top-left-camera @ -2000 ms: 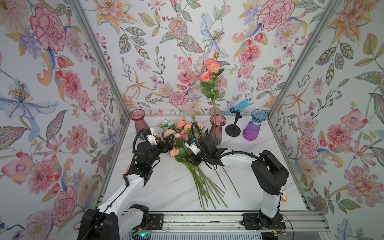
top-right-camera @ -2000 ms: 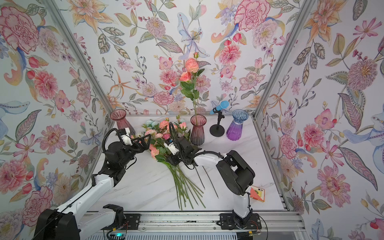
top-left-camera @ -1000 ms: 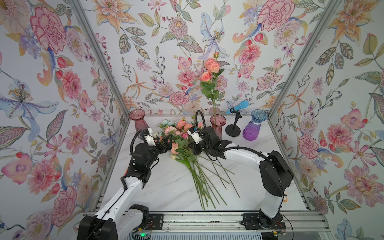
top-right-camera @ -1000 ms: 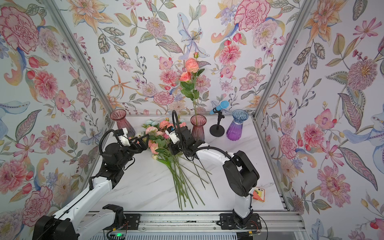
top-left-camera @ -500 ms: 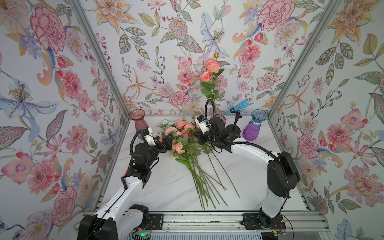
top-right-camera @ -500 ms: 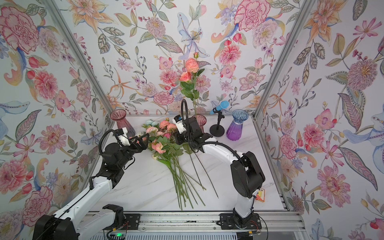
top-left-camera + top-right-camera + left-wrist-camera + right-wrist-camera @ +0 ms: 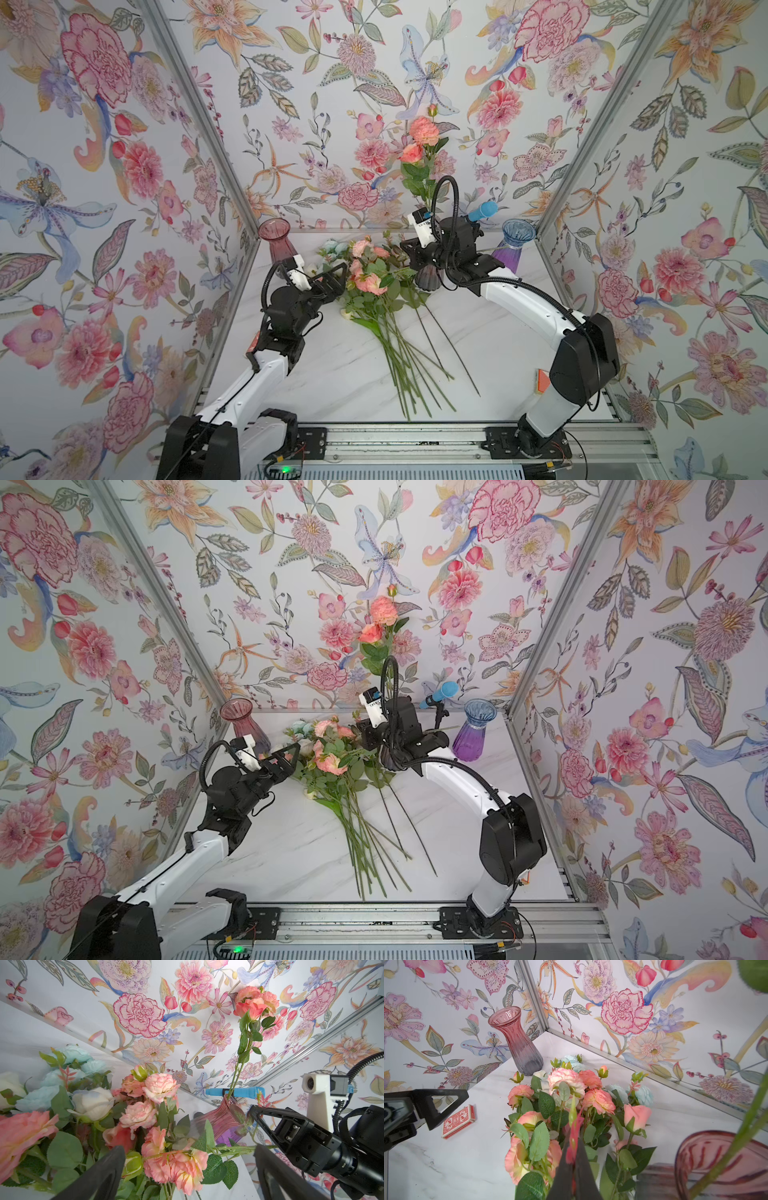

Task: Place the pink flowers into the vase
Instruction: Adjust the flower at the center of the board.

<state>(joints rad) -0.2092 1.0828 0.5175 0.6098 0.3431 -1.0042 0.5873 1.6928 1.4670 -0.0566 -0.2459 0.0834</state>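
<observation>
Next, the right gripper lifts, lowers over the flower heap's leafy middle (image 7: 389, 289) (image 7: 589, 1134) and releases the pink flower's stem, since its fingers hold it only by a red sprig.
A bunch of pink flowers (image 7: 365, 272) (image 7: 330, 756) lies on the marble table, long green stems (image 7: 405, 361) fanned toward the front. My right gripper (image 7: 407, 253) (image 7: 574, 1145) hangs over the bunch's right side, shut on a pink flower's stem, and a red sprig (image 7: 574, 1126) pokes out between its fingers. Directly behind it stands the ribbed pink vase (image 7: 428, 282) (image 7: 708, 1147), which holds a tall stem of pink blooms (image 7: 422, 133). My left gripper (image 7: 332, 276) (image 7: 188, 1150) is open at the bunch's left edge, a pink bloom (image 7: 180, 1167) between its spread fingers.
Pale blue and white flowers (image 7: 334, 247) lie at the back of the bunch. A second pink vase (image 7: 276, 245) stands back left, a blue-purple vase (image 7: 513, 249) back right, a blue microphone on a stand (image 7: 482, 210) between. A red card box (image 7: 458, 1121) lies near my left gripper.
My right gripper has risen and moved back-right toward the middle vase, drawing a stem out of the bunch. The left arm has stayed put for the last second.
</observation>
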